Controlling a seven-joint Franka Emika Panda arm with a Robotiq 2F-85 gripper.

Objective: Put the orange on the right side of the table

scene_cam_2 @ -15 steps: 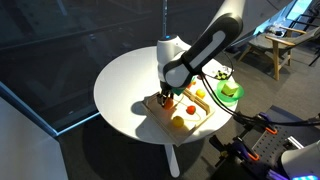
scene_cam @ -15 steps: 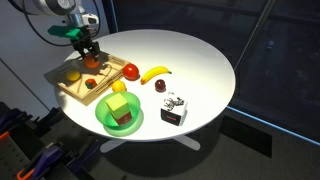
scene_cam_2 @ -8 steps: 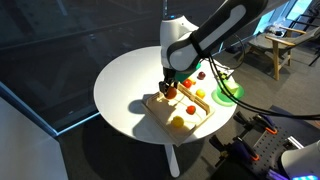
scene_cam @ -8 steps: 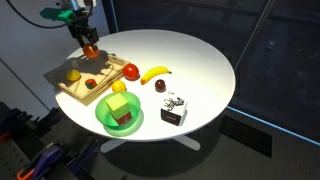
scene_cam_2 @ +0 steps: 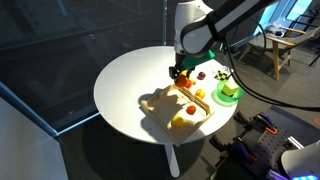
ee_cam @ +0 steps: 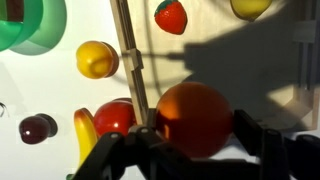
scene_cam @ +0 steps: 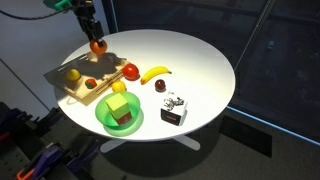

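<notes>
The robot's gripper will next carry the orange (scene_cam: 97, 46) left in the wrist view to the free tabletop below, between the green bowl and the dark fruit, then go down and release it.
My gripper (scene_cam: 96, 38) is shut on the orange (scene_cam: 97, 46), a small round orange fruit, and holds it in the air above the far edge of the wooden tray (scene_cam: 68, 90). It shows in both exterior views (scene_cam_2: 181, 72) and fills the wrist view (ee_cam: 193, 119) between the two black fingers (ee_cam: 190, 135). The round white table (scene_cam: 190, 65) lies below, also seen in an exterior view (scene_cam_2: 130, 85).
On the tray lie a yellow fruit (scene_cam: 73, 75) and a small red fruit (scene_cam: 91, 83). Beside the tray are a red apple (scene_cam: 131, 71), a banana (scene_cam: 155, 73), a dark small fruit (scene_cam: 160, 87), a green bowl (scene_cam: 119, 115) and a black-and-white box (scene_cam: 174, 108).
My gripper has risen from the tray with the orange in it and moved toward the tray's far edge. The other things have not moved.
</notes>
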